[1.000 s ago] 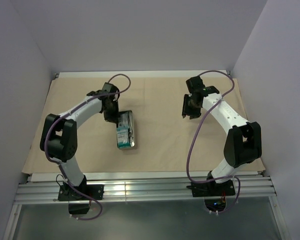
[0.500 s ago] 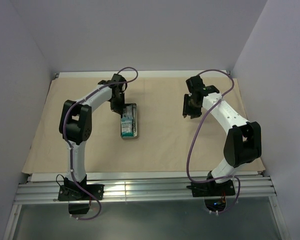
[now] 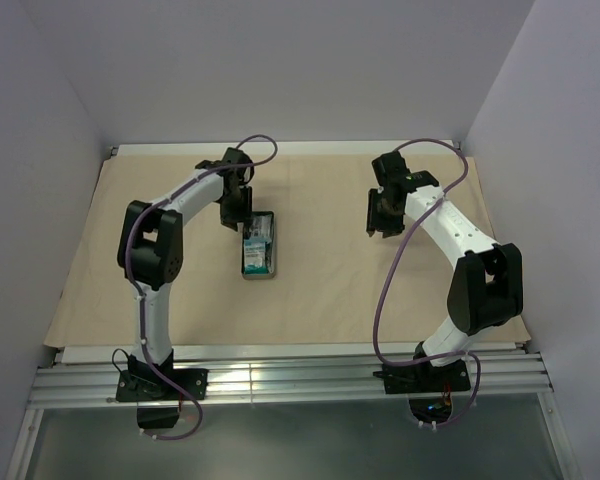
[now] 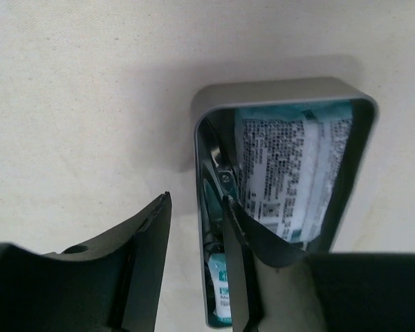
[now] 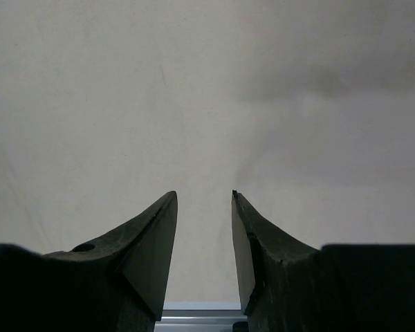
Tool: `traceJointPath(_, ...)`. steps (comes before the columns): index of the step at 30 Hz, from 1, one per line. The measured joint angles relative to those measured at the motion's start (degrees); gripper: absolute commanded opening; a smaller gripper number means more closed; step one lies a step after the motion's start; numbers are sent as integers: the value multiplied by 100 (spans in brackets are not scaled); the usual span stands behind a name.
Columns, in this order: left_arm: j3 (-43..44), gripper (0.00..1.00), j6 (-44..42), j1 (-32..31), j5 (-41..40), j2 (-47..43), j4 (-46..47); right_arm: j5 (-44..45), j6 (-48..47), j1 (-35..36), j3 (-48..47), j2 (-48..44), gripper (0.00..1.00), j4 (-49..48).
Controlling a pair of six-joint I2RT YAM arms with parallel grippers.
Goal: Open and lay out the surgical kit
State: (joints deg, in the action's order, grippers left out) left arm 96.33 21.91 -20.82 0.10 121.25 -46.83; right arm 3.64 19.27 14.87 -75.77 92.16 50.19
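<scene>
The left gripper rises above the tray's side next, then moves back and goes down to the nearer teal-and-white packet's near part.
The tan wrap [image 3: 320, 285] lies spread flat over the table. On it rests the small grey metal tray [image 3: 271, 244], left of centre. Teal-and-white packets [image 4: 290, 166] lie in it, with silver instruments [image 4: 221, 169] tucked along its left wall. My left gripper [image 3: 238, 216] is at the tray's far end and is open [image 4: 197, 197]. One of its fingers is outside the tray's left wall and the other inside, and neither presses on the wall. My right gripper [image 3: 377, 222] hovers over bare wrap [image 5: 194, 90], open [image 5: 204, 195] and empty.
Grey walls close in the table on the left, back and right. A metal rail [image 3: 280, 375] carrying both arm bases runs along the near edge. The wrap's near edge and the rail show at the bottom of the right wrist view.
My left arm swung the tray a little back and to the right, then its jaws opened and let go of the tray wall. The right arm has stayed still.
</scene>
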Motion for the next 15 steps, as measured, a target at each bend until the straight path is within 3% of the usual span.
traceJointPath(7, -109, 43, 151, 0, -4, -568, -59, -234, 52, 131, -271, 11, 45, 85)
traceJointPath(15, -824, 44, 520, -94, 619, -1537, 166, -509, 188, 387, -570, 164, 45, 61)
